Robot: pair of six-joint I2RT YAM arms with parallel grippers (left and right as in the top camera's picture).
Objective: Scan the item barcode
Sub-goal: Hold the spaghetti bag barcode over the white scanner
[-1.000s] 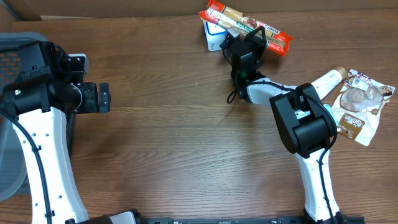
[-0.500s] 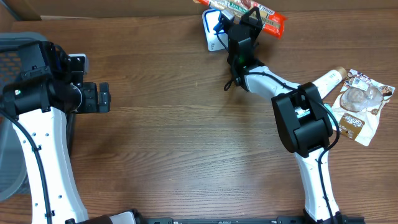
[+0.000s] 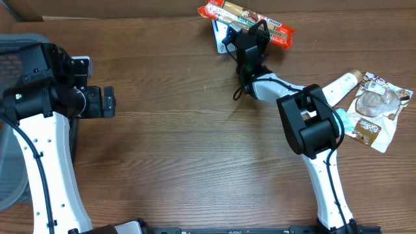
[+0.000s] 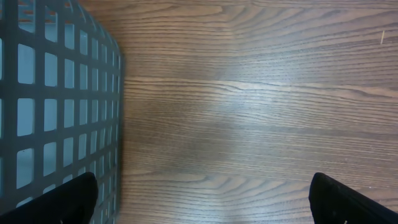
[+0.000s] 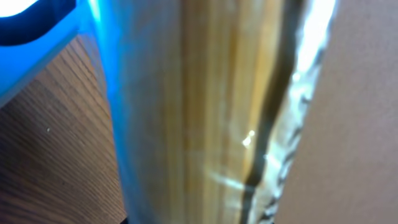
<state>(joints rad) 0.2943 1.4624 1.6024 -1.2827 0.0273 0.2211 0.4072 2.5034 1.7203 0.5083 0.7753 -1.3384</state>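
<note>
The spaghetti bag goes up and back from the scanner (image 3: 221, 38) in my right gripper next, then down and free onto the cookie bag (image 3: 364, 114), since other items lie by the pale bottle.
The item, a long red and orange spaghetti bag (image 3: 244, 16), is held near the table's far edge by my right gripper (image 3: 251, 34), which is shut on its middle. The spaghetti bag lies across the top of a white and blue scanner (image 3: 221, 38). In the right wrist view the blurred wrapper (image 5: 205, 112) fills the frame, with blue light (image 5: 37, 31) at the upper left. No barcode shows. My left gripper (image 3: 109, 102) hangs open far to the left, with only bare wood between its fingers (image 4: 74, 199).
A dark mesh basket (image 3: 13, 52) stands at the left edge, right beside the left gripper (image 4: 202, 202). A pale bottle (image 3: 341, 84) and a cookie bag (image 3: 376, 110) lie at the right. A cardboard wall (image 3: 130, 6) runs along the back.
My right gripper has moved the spaghetti bag slightly away from me and to the left, keeping it over the scanner. The left arm has not moved.
</note>
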